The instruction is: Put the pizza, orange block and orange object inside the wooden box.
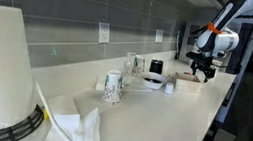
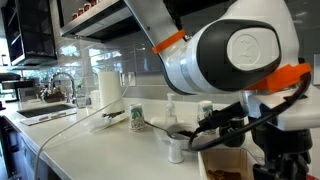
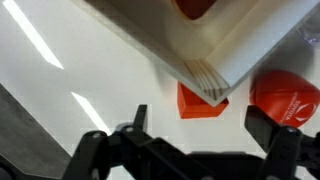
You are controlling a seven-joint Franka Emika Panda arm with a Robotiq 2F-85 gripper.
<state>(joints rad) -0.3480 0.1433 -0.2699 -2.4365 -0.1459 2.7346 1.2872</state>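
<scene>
My fingers are open and the orange block (image 3: 198,104) is in line with the gap between them, so my gripper will move down beside the box's corner and close around the block.
In the wrist view my gripper (image 3: 203,128) is open and empty, its two dark fingers spread just above the white counter. Between and just beyond the fingertips lies the orange block (image 3: 198,104), partly hidden under the corner of the pale wooden box (image 3: 240,45). The rounded orange object (image 3: 286,94) lies on the counter right of that corner. An orange-red piece (image 3: 194,7) shows inside the box at the frame's top edge; I cannot tell whether it is the pizza. In an exterior view the gripper (image 1: 203,68) hovers over the box (image 1: 188,78) at the counter's far end.
A white bowl (image 1: 152,80), a small patterned cup (image 1: 113,87) and small bottles stand along the counter by the tiled wall. A paper towel roll (image 1: 1,67) and a crumpled tissue (image 1: 83,127) are at the near end. A sink (image 2: 45,112) lies far off.
</scene>
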